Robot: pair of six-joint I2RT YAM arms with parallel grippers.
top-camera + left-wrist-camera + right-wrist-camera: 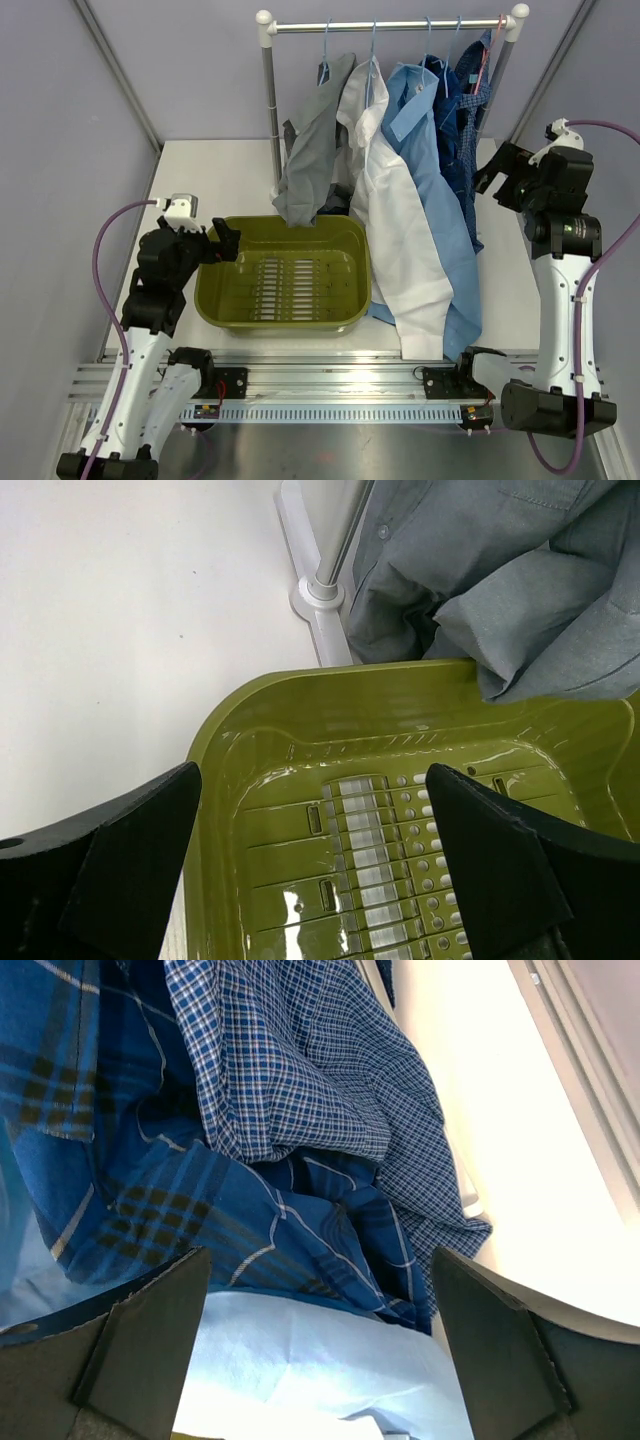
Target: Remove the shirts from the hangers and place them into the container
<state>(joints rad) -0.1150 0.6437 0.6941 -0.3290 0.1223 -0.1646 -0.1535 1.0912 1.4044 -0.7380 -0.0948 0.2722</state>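
I will next move my right gripper up, outward and to the left in the top view, onto the hanger of the dark blue windowpane-check shirt, because that shirt is hanging from it.
Several shirts hang on thin hangers (373, 55) from the rail: grey shirt (315, 145), white shirt (395, 235), light blue shirt (440, 200), dark blue windowpane-check shirt (180, 1210) and navy small-check shirt (300, 1070). The grey shirt's hem (520, 610) dips over the far rim of the olive-green container (215, 300), which holds nothing. My left gripper (222, 243) hovers open at the container's left rim (215, 780), nothing between its fingers (130, 860). To the right of the shirts, my right gripper (500, 170) is raised and open, facing the check shirts, fingers (500, 1350) apart from them.
A silver rail (390, 25) with white knobs stands on a post (270, 110) whose white foot (320, 595) sits just behind the container. The white tabletop (120, 630) spreads to the left. Grey walls enclose the back and sides.
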